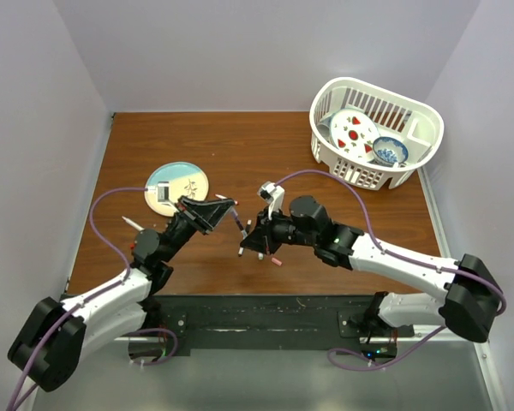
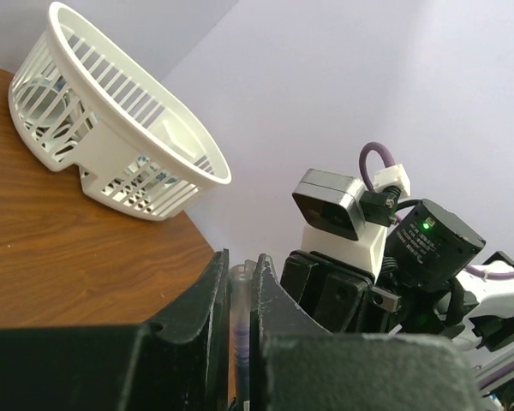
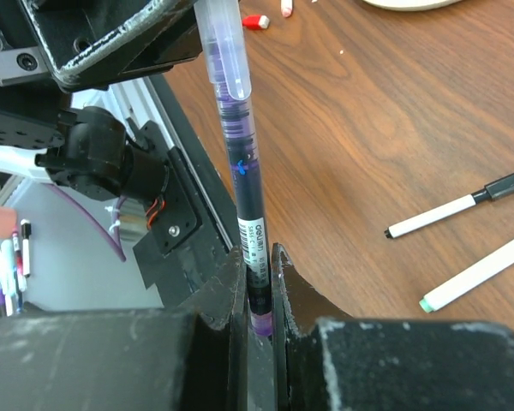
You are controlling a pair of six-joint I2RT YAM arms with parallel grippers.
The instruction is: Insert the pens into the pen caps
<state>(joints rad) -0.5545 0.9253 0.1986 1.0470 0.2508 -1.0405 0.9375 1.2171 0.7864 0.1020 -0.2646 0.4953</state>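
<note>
The cap already covers the purple pen's end, so my left gripper should tilt, lower onto the tabletop between the white pens and release the pen.
My right gripper is shut on a dark purple pen, holding its lower end, and the pen stands upright from the jaws. A translucent purple pen cap sits over the pen's upper end. My left gripper is shut on that pen cap. In the top view the two grippers, left and right, meet above the middle of the table with the pen between them. On the table lie a white pen with a black end, a white pen with a teal tip and a red cap.
A round plate lies at the left, with a thin pen near it. A white basket holding dishes stands at the back right and also shows in the left wrist view as the basket. A small red cap lies by the right gripper.
</note>
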